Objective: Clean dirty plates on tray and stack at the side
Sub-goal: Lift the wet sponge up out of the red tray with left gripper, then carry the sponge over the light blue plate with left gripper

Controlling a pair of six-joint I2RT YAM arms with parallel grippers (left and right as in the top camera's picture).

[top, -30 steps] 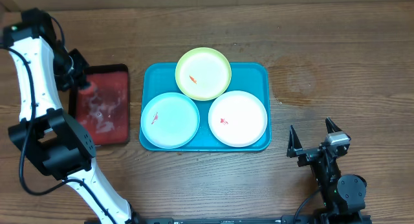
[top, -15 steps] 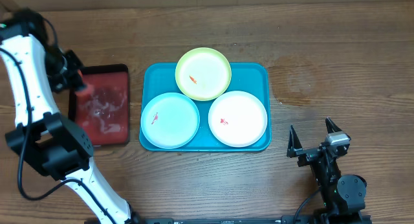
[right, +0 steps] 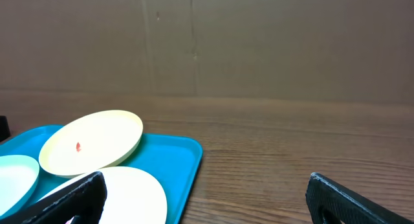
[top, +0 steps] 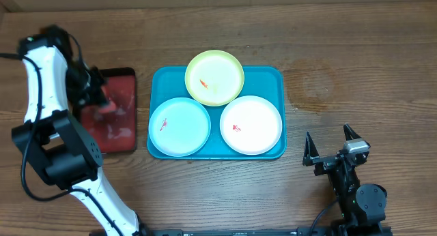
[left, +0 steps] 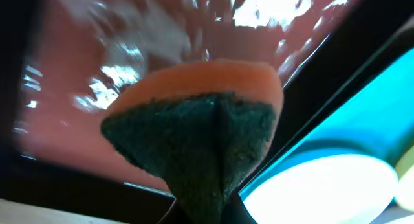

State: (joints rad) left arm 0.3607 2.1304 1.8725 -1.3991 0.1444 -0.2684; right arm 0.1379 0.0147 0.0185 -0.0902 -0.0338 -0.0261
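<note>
I will move my left gripper to the right in the overhead view next, then down onto the pale blue plate (top: 181, 129) (left: 323, 190) to release the sponge, because that plate has red smears.
The turquoise tray (top: 273, 78) holds three plates: a lime-green one (top: 222, 86) at the back leaning on the others, a pale blue one (top: 184, 130) front left and a white one (top: 258, 119) front right. Each has a small red smear. My left gripper (top: 97, 99) is shut on an orange sponge with a dark green scrubbing face (left: 200, 133), held over the dark red tray (top: 117, 130). My right gripper (top: 330, 146) is open and empty, right of the turquoise tray. The right wrist view shows the lime-green plate (right: 90, 143), the white plate (right: 129, 195) and the tray (right: 174, 156).
The dark red black-rimmed tray holds wet, shiny liquid (left: 129, 49). Bare wooden table (top: 355, 72) lies right of the turquoise tray. A cardboard wall (right: 207, 43) stands at the back.
My left arm has shifted slightly and lowered a little over the dark red tray, with the sponge in it. The right arm and plates have not moved.
</note>
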